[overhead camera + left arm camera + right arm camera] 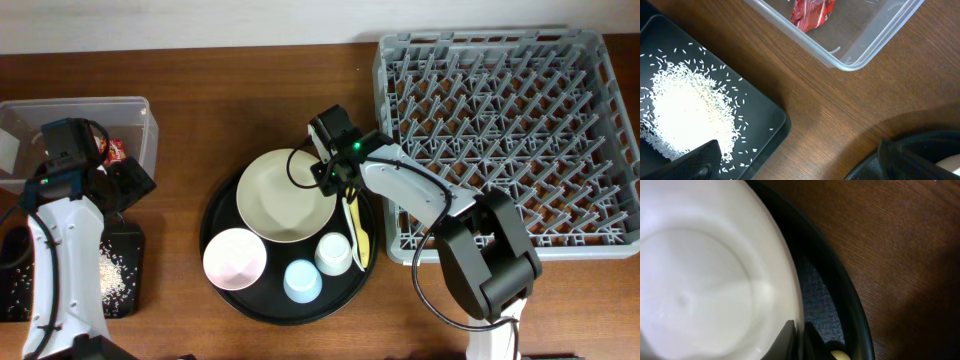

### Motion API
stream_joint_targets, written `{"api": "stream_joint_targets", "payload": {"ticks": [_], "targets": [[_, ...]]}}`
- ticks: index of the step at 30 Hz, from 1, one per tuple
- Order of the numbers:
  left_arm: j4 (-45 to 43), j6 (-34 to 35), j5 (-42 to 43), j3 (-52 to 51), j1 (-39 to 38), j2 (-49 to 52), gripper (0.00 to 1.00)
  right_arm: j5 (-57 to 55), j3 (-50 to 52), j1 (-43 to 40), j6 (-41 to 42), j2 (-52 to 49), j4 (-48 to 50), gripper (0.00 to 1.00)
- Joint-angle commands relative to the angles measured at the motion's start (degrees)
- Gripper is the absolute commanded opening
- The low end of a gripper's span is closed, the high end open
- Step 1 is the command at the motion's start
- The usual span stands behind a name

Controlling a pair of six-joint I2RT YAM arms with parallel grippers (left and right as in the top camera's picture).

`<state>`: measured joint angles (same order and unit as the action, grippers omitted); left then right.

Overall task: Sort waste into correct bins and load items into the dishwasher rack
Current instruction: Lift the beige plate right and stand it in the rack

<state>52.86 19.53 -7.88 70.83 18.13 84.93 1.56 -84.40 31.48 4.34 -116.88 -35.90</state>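
The rack's empty far wires stand to the right of my right gripper in the overhead view, so I need to lift the plate (285, 195) across, tilt, lower and release.
My right gripper (799, 341) is shut on the right rim of the cream plate (710, 270), one finger on each side of the edge. The plate (285, 195) lies in a round black tray (222, 205) with a pink bowl (235, 258), a light blue cup (302, 281), a white cup (333, 254), a yellow utensil and a white utensil (356, 228). My left gripper (805, 167) stands open over bare wood, between the black tray (765, 107) of rice (685, 115) and the clear box (865, 47) holding the red wrapper (812, 12). The grey rack (510, 140) stands at the right.
The round tray's rim (842, 285) runs close beside the plate edge, with brown table beyond it. The rack's near-left corner (395, 250) is close to the right arm's elbow. The clear box (80, 115) and rice tray (135, 250) sit at the table's left edge.
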Motion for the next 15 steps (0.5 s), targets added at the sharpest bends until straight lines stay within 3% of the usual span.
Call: {"api": "stream_joint_targets", "payload": {"ticks": [1,8,15], "targets": [[-0.2,0.7,0.2,0.5,0.0,0.0,0.99,-0.3,0.6,0.0,-0.5,-0.6,-0.7,0.04],[-0.1,0.7,0.2,0.5,0.0,0.0,0.99,-0.3,-6.3,-0.5,-0.9,1.7,-0.3,0.04],[-0.1,0.7,0.2,0.5,0.0,0.0,0.99,-0.3,-19.2,-0.4,-0.9,2.7,-9.9,0.04]]}}
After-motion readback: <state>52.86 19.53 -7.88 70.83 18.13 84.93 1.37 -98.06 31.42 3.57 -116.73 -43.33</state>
